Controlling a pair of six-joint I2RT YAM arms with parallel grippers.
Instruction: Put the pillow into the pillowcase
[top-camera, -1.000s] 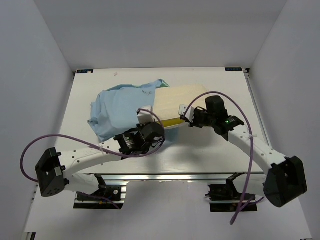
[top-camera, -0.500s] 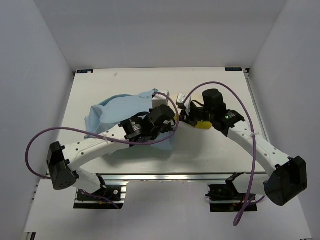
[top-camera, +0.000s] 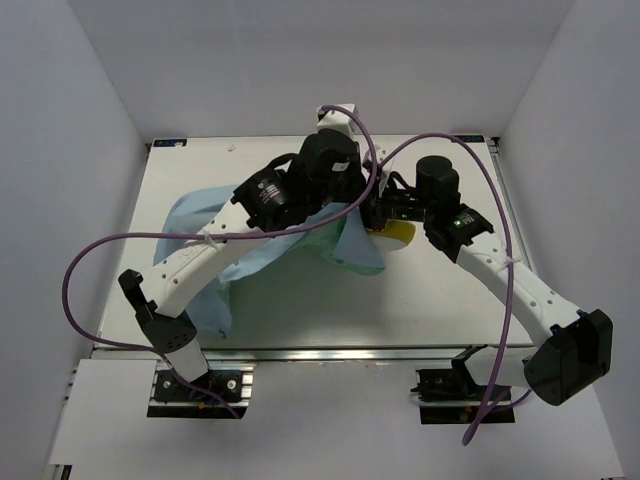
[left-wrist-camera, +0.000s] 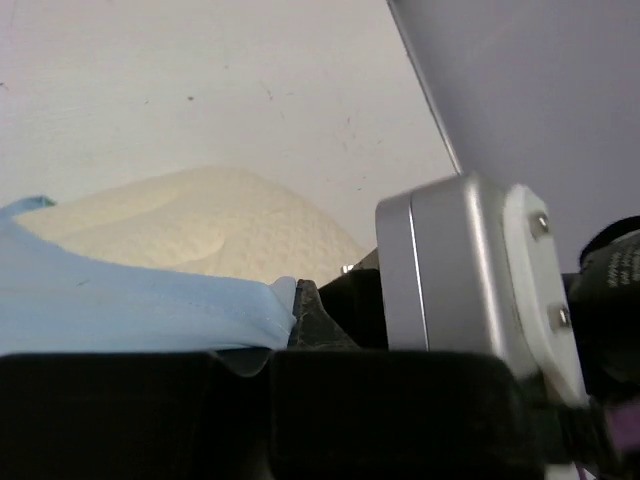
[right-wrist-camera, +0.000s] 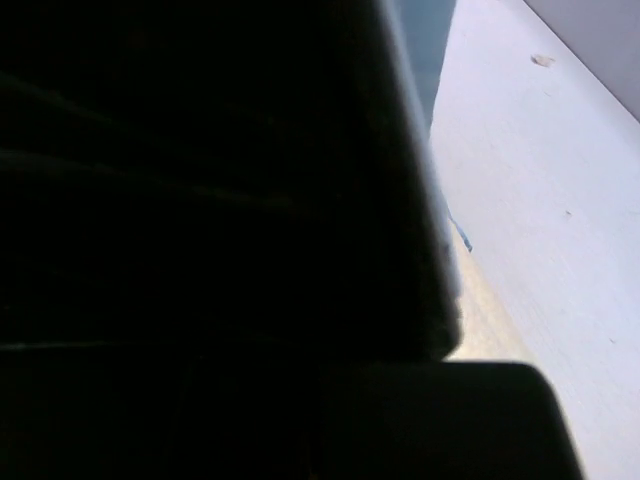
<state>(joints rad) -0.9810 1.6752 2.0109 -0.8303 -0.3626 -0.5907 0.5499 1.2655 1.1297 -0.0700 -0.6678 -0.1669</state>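
The yellow-edged pillow end (top-camera: 398, 233) sticks out beside my left gripper, to its right in the top view, so I will next draw the pillowcase's hem that way and release it.
The pillowcase (top-camera: 262, 243) hangs lifted off the table, light blue with a mint-green flap at its right end. My left gripper (top-camera: 352, 198) is shut on its hem, and the blue cloth (left-wrist-camera: 130, 310) shows pinched in the left wrist view. The pillow (top-camera: 402, 233) is almost wholly hidden under the cloth and arms; only a yellow-edged end shows. Its cream face (left-wrist-camera: 200, 225) lies beyond the hem. My right gripper (top-camera: 384, 212) is shut on that pillow end, close to the left gripper. The right wrist view is mostly dark, with a cream sliver (right-wrist-camera: 492, 325).
The white table (top-camera: 450, 300) is walled by grey panels on three sides. The right arm's silver wrist camera housing (left-wrist-camera: 460, 270) sits very close to my left gripper. Purple cables loop above both arms.
My left arm has swung far up and back, lifting the pillowcase hem toward the table's rear. The cloth now covers nearly all of the pillow. The right gripper moved slightly back with the pillow end.
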